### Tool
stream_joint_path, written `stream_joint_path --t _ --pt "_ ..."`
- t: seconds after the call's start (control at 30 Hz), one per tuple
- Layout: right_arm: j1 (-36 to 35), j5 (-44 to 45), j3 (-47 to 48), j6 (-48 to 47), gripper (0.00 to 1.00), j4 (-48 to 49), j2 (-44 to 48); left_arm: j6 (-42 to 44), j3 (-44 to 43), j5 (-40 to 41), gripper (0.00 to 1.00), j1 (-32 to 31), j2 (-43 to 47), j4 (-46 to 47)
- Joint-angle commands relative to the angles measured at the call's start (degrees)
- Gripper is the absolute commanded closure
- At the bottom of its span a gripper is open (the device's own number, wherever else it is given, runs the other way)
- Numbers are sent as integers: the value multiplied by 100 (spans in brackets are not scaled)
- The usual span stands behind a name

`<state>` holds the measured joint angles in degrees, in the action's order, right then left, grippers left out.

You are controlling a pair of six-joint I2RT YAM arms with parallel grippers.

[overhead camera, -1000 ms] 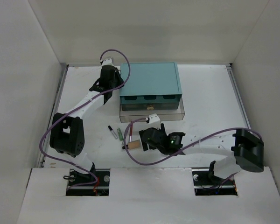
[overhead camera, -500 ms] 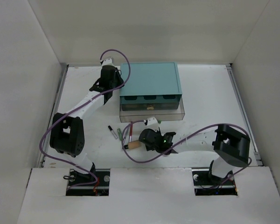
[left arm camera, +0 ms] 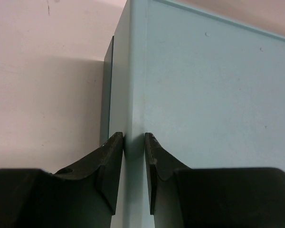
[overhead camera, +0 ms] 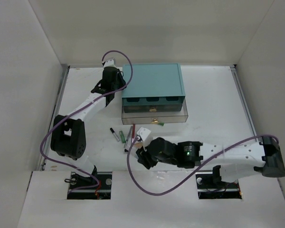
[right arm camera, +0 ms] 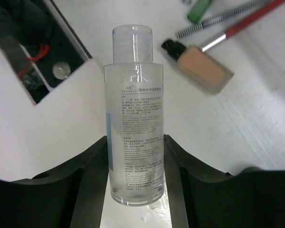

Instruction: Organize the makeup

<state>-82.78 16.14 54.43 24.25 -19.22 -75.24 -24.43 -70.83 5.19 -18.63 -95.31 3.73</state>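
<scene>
My right gripper moves outward and up past the red pencil (overhead camera: 131, 132) next, then over the clear drawer, and releases the bottle inside, since the drawer stands open.
My right gripper (right arm camera: 135, 140) is shut on a clear bottle (right arm camera: 135, 95) with small printed text, held well above the white table near the front edge. Beyond it lie a beige block (right arm camera: 204, 69) with a black cap, a red pencil (right arm camera: 247, 21), a grey pencil (right arm camera: 218, 19) and a green stick (right arm camera: 199, 9). In the top view the right gripper (overhead camera: 141, 156) sits just in front of the red pencil (overhead camera: 131, 132), the green stick (overhead camera: 120, 137) and a black-and-white tube (overhead camera: 113, 131). My left gripper (left arm camera: 133, 137) is shut on the left corner edge of the teal drawer box (left arm camera: 204, 85).
The teal drawer box (overhead camera: 152, 80) stands at the back centre with a clear drawer (overhead camera: 175, 116) pulled out toward me, small items inside. White walls enclose the table on three sides. A purple cable loops beside each arm.
My right arm has swung toward the near left and lower, away from the drawer, and now covers the spot where the beige block showed. The left arm has not moved.
</scene>
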Motion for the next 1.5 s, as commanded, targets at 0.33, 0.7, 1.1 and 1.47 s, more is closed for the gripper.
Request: stream_joint_path --t 0.33,0.7,1.1,1.47 --pt "3025 -1498 1148 -2468 92 1175 371 166 359 -44 89 -48 -58 -592" --pt "3704 -2379 1025 -3014 66 1342 -228 157 218 -27 89 -101 -225 -645" --pt "3740 -1817 929 -2856 21 1369 9 166 201 -9 89 -171 -190 -724" --pt "1174 -1914 779 -2961 18 51 -682 184 227 -9 89 -171 -111 -768"
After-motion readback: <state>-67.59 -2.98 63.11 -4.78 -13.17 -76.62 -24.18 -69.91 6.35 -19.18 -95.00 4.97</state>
